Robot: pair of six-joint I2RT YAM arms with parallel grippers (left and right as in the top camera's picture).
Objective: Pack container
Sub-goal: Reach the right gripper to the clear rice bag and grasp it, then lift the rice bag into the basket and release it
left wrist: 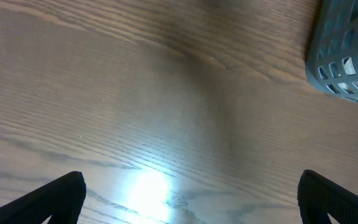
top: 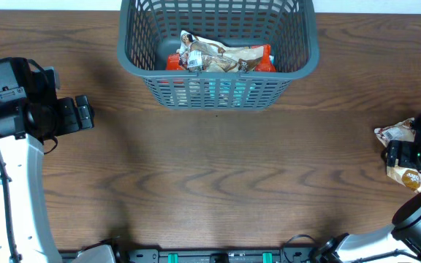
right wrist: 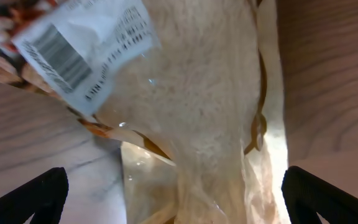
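My right gripper will next move down onto the crinkled middle of the pale rice bag (right wrist: 204,171), just below its open fingers, and close.
The container (top: 269,91), a dark grey lattice basket, stands at the back middle of the table, and its corner (left wrist: 344,56) shows in the left wrist view. Several snack packets (top: 221,57) lie inside it. A pale crinkled rice bag (right wrist: 197,118) with a barcode label lies at the far right edge (top: 395,134). My right gripper (right wrist: 182,199) hovers open just over it, one finger on each side, with gaps left between the fingers and the wrapper. My left gripper (top: 86,113) is open at the far left over bare wood, nothing between its fingers (left wrist: 55,199).
Brown wood-grain tabletop (top: 218,183) stretches between the two arms. The left arm's white link (top: 17,190) runs down the left side. A dark rail (top: 210,256) lies along the front edge.
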